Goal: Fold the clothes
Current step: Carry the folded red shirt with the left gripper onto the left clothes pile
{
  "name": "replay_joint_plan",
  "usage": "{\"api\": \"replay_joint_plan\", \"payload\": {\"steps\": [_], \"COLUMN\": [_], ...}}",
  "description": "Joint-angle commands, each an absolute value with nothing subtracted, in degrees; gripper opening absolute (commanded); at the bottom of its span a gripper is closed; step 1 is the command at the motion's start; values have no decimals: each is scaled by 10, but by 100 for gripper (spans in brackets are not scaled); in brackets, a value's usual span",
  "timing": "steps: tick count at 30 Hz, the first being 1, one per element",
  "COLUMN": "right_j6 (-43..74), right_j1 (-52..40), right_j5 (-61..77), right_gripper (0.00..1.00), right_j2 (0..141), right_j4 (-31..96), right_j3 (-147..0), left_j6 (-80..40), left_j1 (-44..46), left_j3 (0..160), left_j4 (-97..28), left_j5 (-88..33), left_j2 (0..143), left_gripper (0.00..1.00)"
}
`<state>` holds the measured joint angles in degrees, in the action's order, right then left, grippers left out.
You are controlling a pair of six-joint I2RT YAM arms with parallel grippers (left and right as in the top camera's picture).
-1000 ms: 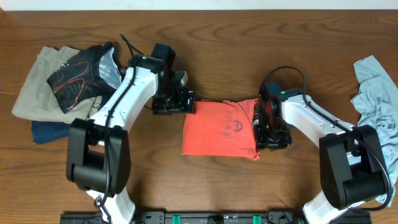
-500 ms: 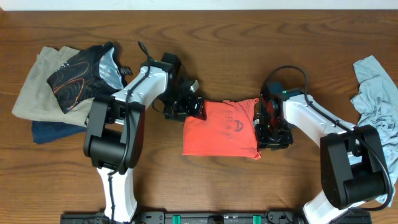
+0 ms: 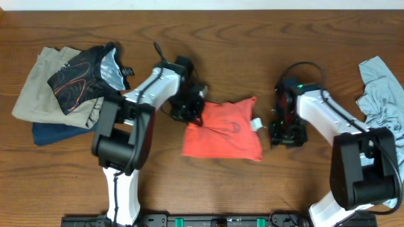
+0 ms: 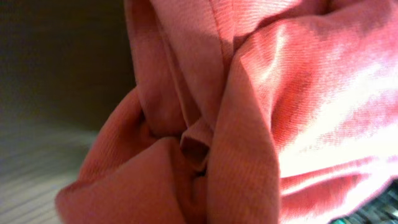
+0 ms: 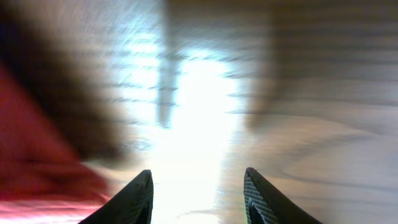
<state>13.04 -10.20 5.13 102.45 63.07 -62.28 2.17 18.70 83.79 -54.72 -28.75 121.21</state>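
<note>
The left gripper will lift the folded T-shirt next, carry it to the pile of clothes on the gripper's left in the overhead view, and let it go there.
The coral-red T-shirt (image 3: 222, 131) lies folded and rumpled at the table's middle. My left gripper (image 3: 194, 108) is at its upper left corner, shut on a bunch of the fabric. In the left wrist view, creased red cloth (image 4: 249, 124) fills the picture and hides the fingers. My right gripper (image 3: 285, 133) stands just off the shirt's right edge. In the right wrist view it (image 5: 198, 186) is open over bare wood, with the red cloth (image 5: 31, 168) at the left edge. A pale blue-grey shirt (image 3: 382, 101) lies crumpled at the far right.
A pile of other garments (image 3: 63, 85), tan, black-patterned and navy, sits at the far left of the wooden table (image 3: 252, 50). A small white tag (image 3: 255, 124) sticks out at the red shirt's right edge.
The left gripper has reached the shirt's upper left corner and shut on it, rumpling the cloth. The right gripper has backed off the shirt's right edge to the right.
</note>
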Motion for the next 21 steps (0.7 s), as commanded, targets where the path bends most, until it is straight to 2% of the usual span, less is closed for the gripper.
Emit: {"api": "replay_joint_plan", "payload": {"steps": [1,6,10,18,21], "right_j6": [125,116,110,106,106], "right_j1": [-69,-37,-30,-29,-29], "right_j5": [17,17,17,17,17], "right_gripper": [47,52,53,52,53], "right_j2": [989,955,930,924,924], "right_j4": [648,678,691,701,701], "right_j3": [-668,-700,-700,-700,-700], "left_j6": [-4,-1,4,-21,-57], "left_j1": [138,73,3,-166,-219], "left_j3": [877,927,966,989,988], "left_j4": [-563,-557,-521,-468,-468], "left_j5": [-90,55,125,124,113], "left_j2": [1157,1082,1044,1043,1056], "left_gripper": [6,6,6,7,16]}}
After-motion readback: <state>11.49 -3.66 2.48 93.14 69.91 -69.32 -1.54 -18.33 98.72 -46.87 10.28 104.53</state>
